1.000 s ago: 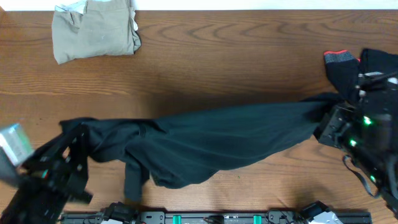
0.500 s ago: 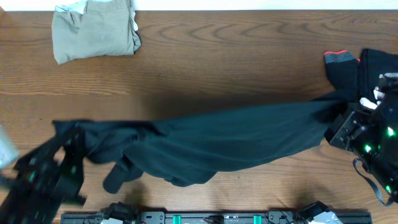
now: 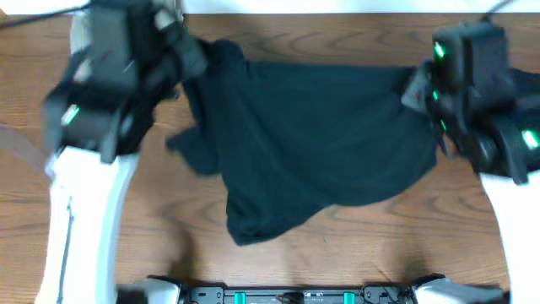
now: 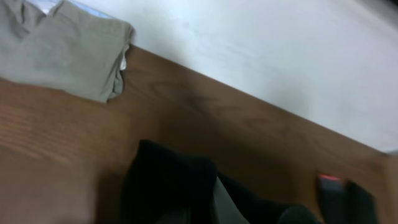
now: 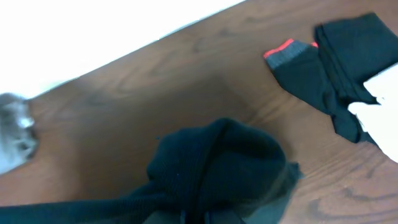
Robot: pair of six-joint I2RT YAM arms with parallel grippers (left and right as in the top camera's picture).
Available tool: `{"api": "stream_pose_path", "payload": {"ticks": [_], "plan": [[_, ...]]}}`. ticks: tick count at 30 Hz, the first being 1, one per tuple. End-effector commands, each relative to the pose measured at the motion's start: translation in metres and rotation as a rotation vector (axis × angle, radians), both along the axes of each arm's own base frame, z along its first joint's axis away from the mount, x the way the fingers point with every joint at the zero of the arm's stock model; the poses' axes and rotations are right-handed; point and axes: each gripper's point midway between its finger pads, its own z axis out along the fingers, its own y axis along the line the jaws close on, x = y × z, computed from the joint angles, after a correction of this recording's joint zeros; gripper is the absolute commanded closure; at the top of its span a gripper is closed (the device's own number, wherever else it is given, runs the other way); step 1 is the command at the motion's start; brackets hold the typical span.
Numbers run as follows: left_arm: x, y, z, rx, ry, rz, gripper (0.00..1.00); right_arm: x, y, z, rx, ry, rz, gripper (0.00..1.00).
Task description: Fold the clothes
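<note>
The bare wood by the wall [image 3: 390, 49] [image 5: 214, 90] is clear, below my right gripper and outward of it. My right gripper needs to lower outward onto it next and let go of the garment's corner.
A plain black garment [image 3: 321, 143] hangs stretched between my two grippers and drapes down over the wooden table [image 3: 278, 266] toward its near side. My left gripper [image 3: 187, 57] is shut on the garment's far left corner, and in the left wrist view the bunched black fabric [image 4: 168, 186] covers the fingers. My right gripper [image 3: 415, 89] is shut on the far right corner, with a wad of the black fabric [image 5: 217, 168] hiding its fingertips. One sleeve [image 3: 190, 152] hangs loose at the left.
A folded khaki garment [image 4: 62, 53] lies at the table's far left corner beside the white wall. A black piece with red-orange trim [image 5: 305, 68] lies at the far right, with something white [image 5: 379, 93] on it. The arms cover both in the overhead view.
Both arms have swung from the table's near side to its far side, carrying the black garment. It now spreads out flat from the far edge instead of hanging as a narrow band.
</note>
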Motion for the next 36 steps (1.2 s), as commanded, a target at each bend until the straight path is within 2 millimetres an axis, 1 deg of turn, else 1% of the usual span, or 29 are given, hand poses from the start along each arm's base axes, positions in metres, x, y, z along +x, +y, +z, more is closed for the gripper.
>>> {"api": "stream_pose_path", "payload": {"ticks": [1, 3, 5, 6, 7, 8, 9, 10, 11, 12, 14, 15, 16, 17, 19, 20, 22, 23, 26, 28, 30, 31, 33, 35, 36], "plan": [[0.037, 0.001, -0.030, 0.061, 0.035, 0.029, 0.94, 0.032, -0.019, -0.027, -0.011, 0.051, -0.099, 0.99], [0.065, -0.006, -0.058, 0.072, 0.064, 0.032, 0.94, 0.054, -0.024, -0.050, -0.018, 0.091, -0.130, 0.97], [0.090, -0.009, -0.081, 0.086, 0.077, 0.043, 0.94, 0.070, -0.028, -0.066, -0.023, 0.110, -0.147, 0.94], [0.103, -0.010, -0.095, 0.096, 0.083, 0.052, 0.94, 0.083, -0.030, -0.080, -0.024, 0.126, -0.156, 0.93], [0.113, -0.011, -0.106, 0.105, 0.087, 0.061, 0.94, 0.090, -0.030, -0.087, -0.024, 0.134, -0.156, 0.92], [0.123, -0.012, -0.120, 0.112, 0.095, 0.066, 0.94, 0.100, -0.033, -0.101, -0.026, 0.147, -0.165, 0.91], [0.131, -0.014, -0.132, 0.114, 0.103, 0.066, 0.94, 0.107, -0.034, -0.109, -0.028, 0.156, -0.172, 0.91], [0.138, -0.016, -0.146, 0.118, 0.117, 0.064, 0.94, 0.116, -0.037, -0.123, -0.033, 0.171, -0.178, 0.90], [0.144, -0.018, -0.159, 0.122, 0.131, 0.064, 0.94, 0.125, -0.038, -0.135, -0.043, 0.184, -0.174, 0.81], [0.149, -0.019, -0.172, 0.127, 0.149, 0.063, 0.89, 0.133, -0.039, -0.147, -0.054, 0.196, -0.162, 0.57], [0.153, -0.020, -0.195, 0.139, 0.187, 0.061, 0.62, 0.147, -0.040, -0.168, -0.096, 0.221, -0.114, 0.16], [0.153, -0.020, -0.205, 0.150, 0.209, 0.056, 0.35, 0.153, -0.040, -0.180, -0.124, 0.243, -0.085, 0.01], [0.152, -0.020, -0.212, 0.165, 0.226, 0.045, 0.13, 0.155, -0.041, -0.188, -0.147, 0.264, -0.059, 0.01], [0.150, -0.019, -0.215, 0.177, 0.240, 0.036, 0.02, 0.155, -0.043, -0.194, -0.164, 0.283, -0.047, 0.01], [0.146, -0.018, -0.215, 0.205, 0.254, 0.012, 0.02, 0.148, -0.051, -0.200, -0.178, 0.322, -0.059, 0.01], [0.143, -0.018, -0.212, 0.213, 0.254, 0.004, 0.02, 0.145, -0.054, -0.198, -0.177, 0.330, -0.064, 0.01], [0.139, -0.016, -0.198, 0.219, 0.237, -0.005, 0.02, 0.139, -0.058, -0.190, -0.163, 0.329, -0.071, 0.01], [0.135, -0.016, -0.189, 0.217, 0.229, -0.005, 0.02, 0.135, -0.059, -0.183, -0.157, 0.326, -0.071, 0.01], [0.116, -0.011, -0.158, 0.212, 0.214, -0.004, 0.02, 0.115, -0.058, -0.159, -0.127, 0.330, -0.057, 0.01], [0.094, -0.007, -0.142, 0.209, 0.234, -0.014, 0.02, 0.099, -0.054, -0.147, -0.102, 0.344, -0.027, 0.01], [0.064, -0.004, -0.134, 0.209, 0.299, -0.034, 0.02, 0.078, -0.046, -0.138, -0.078, 0.387, 0.035, 0.01], [0.045, -0.004, -0.134, 0.202, 0.354, -0.057, 0.02, 0.066, -0.042, -0.136, -0.061, 0.420, 0.061, 0.01], [0.006, -0.005, -0.141, 0.180, 0.486, -0.104, 0.02, 0.038, -0.037, -0.136, -0.028, 0.503, 0.083, 0.01], [-0.026, -0.008, -0.150, 0.154, 0.618, -0.145, 0.02, 0.016, -0.037, -0.139, -0.018, 0.585, 0.089, 0.01], [-0.040, -0.007, -0.156, 0.156, 0.683, -0.152, 0.02, 0.006, -0.038, -0.141, -0.021, 0.631, 0.088, 0.01]]}}
